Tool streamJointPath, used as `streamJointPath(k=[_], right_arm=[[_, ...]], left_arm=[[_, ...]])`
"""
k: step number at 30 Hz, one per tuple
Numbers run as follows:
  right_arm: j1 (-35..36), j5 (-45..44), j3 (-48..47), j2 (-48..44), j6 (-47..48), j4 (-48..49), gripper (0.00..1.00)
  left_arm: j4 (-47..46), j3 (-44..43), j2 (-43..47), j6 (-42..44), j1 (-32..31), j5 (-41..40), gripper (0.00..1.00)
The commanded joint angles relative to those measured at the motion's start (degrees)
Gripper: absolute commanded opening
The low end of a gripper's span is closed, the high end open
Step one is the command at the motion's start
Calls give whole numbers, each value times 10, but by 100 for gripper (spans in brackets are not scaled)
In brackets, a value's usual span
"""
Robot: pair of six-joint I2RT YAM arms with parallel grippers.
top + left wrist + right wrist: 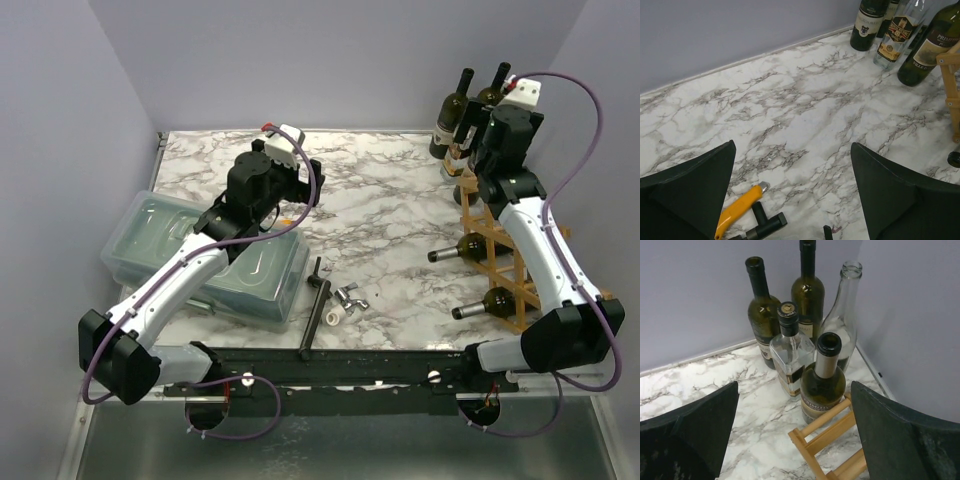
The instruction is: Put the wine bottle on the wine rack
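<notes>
Next, my open right gripper moves down around its silver neck and closes. The rack's corner and the square clear bottle [790,357] crowd the dark green wine bottle's body, hence this choice.
The light-brown wooden wine rack [505,262] stands at the right of the table with two dark bottles lying in it [462,249], [488,303]. Several bottles stand in the back right corner [455,112]. In the right wrist view the nearest is a dark green wine bottle with a silver neck [824,382], touching the rack's corner [826,432]. A square clear bottle [790,357] stands beside it. My right gripper [795,432] is open and empty, above and short of these bottles. My left gripper [792,195] is open and empty over the marble mid-table.
A clear plastic lidded bin [190,255] lies at the left under the left arm. A long black tool [317,305] and small metal parts [346,300] lie at front centre. A yellow-handled tool [737,210] lies below the left gripper. Walls close the back and sides.
</notes>
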State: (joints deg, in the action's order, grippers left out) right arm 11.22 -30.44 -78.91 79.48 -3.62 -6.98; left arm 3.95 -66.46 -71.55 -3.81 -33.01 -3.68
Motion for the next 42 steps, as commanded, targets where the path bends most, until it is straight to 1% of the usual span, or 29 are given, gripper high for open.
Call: streamJointPath(k=[1, 5, 10, 19, 26, 29, 35, 42], right_arm=[[-44, 98, -14, 2, -56, -31, 94], [-75, 121, -22, 24, -71, -30, 88], [-94, 122, -29, 56, -58, -24, 86], [-133, 120, -30, 94, -73, -11, 70], [-147, 122, -23, 115, -71, 18, 66], [-150, 128, -16, 122, -67, 35, 65], [-150, 130, -37, 154, -66, 40, 63], [-149, 118, -21, 170, -58, 77, 62]], left_arm=[[3, -12, -10, -10, 0, 36, 99], [2, -12, -10, -16, 0, 36, 99], [2, -16, -11, -28, -1, 62, 99], [-1, -18, -11, -41, -7, 85, 99], [1, -19, -17, -39, -17, 86, 99], [2, -19, -18, -39, -18, 85, 99], [3, -19, -21, -37, -18, 82, 99], [3, -20, -25, -37, -18, 81, 99]])
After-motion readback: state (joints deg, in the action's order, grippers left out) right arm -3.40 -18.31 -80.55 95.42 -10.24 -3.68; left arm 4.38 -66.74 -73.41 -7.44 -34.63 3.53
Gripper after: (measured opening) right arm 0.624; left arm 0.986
